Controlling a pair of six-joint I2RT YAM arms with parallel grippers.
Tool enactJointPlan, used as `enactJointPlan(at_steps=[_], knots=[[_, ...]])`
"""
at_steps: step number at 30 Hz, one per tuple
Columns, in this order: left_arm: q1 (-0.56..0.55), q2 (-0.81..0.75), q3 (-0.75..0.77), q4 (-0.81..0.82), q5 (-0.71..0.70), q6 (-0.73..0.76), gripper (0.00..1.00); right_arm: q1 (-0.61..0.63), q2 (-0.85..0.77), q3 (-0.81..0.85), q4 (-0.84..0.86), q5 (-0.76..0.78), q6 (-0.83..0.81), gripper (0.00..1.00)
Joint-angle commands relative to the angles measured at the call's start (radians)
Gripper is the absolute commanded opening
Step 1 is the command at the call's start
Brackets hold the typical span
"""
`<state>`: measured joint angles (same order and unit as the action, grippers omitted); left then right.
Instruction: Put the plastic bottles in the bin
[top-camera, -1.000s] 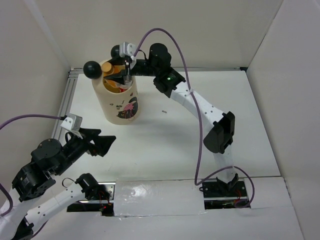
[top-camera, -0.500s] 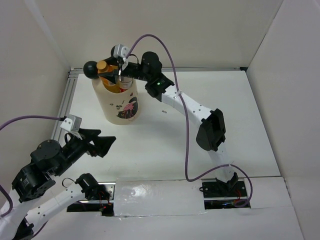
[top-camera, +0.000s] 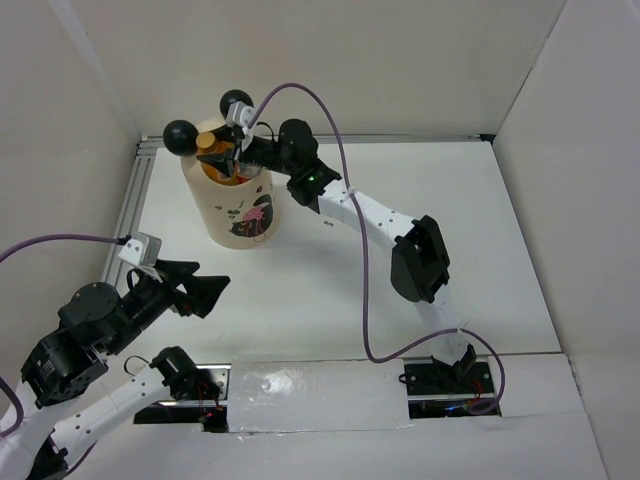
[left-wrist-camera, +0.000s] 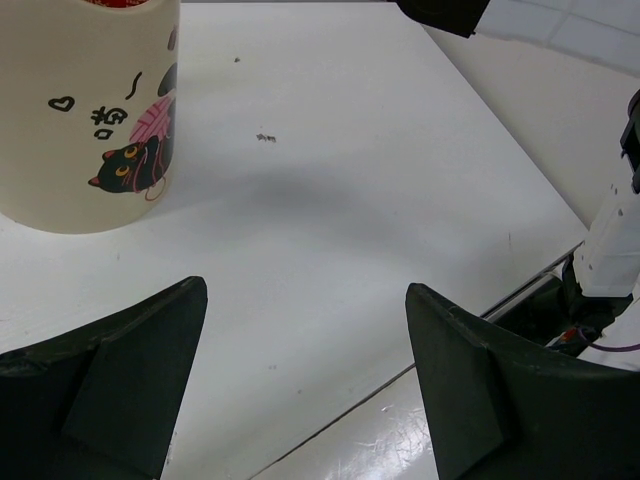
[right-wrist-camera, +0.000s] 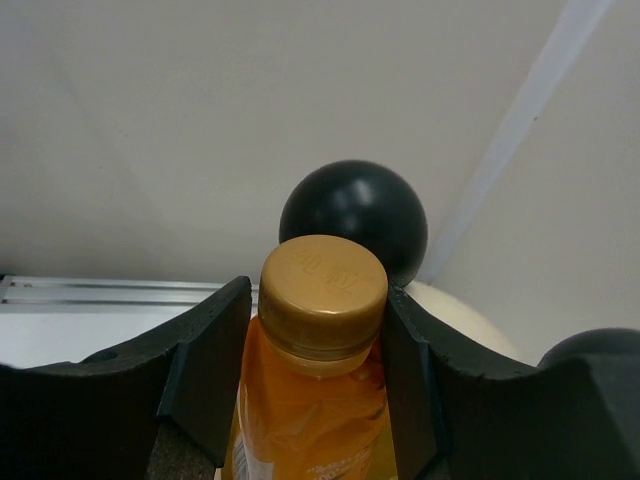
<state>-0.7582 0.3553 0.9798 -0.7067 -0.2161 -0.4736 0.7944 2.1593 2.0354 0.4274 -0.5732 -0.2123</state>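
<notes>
My right gripper lowers slightly toward the bin's opening next and spreads its fingers to release the short orange bottle, which already hangs over that opening.
The bin is a cream cylinder with a cartoon print and two black ball ears, standing at the far left of the table. My right gripper is over its mouth, shut on the short orange bottle. In the right wrist view the bottle sits between both pads, cap toward a black ear, with the cream bin rim behind. My left gripper is open and empty near the front left. The other bottles are out of view.
In the left wrist view my open gripper hovers over bare white table, with the bin's printed side at the upper left. White walls enclose the table on three sides. An aluminium rail runs along the left edge.
My right gripper has moved down and left with the orange bottle, over the bin's mouth near the left ear. The left arm has barely moved.
</notes>
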Motion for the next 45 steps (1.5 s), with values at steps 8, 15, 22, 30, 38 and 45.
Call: enactJointPlan(at_steps=[8,15,22,30,38,45], knots=[[-0.004,-0.021,0.026,0.001,0.006,0.024,0.94,0.006,0.001,-0.106,0.129,0.042,0.021,0.00],[-0.004,-0.030,0.026,-0.008,0.006,0.024,0.96,0.006,0.001,-0.124,0.093,0.033,0.021,0.00],[-0.004,-0.030,0.026,-0.008,0.006,0.024,0.96,0.006,0.001,-0.106,0.001,0.013,0.011,0.42],[-0.004,-0.030,0.026,0.001,0.006,0.024,0.96,0.006,0.001,-0.053,-0.058,-0.019,-0.007,0.75],[-0.004,-0.030,0.026,0.010,0.006,0.024,0.96,0.006,-0.009,0.020,-0.087,-0.050,-0.027,0.92],[-0.004,-0.030,0.026,0.019,0.015,0.024,0.96,0.006,-0.018,0.107,-0.108,-0.079,-0.064,0.93]])
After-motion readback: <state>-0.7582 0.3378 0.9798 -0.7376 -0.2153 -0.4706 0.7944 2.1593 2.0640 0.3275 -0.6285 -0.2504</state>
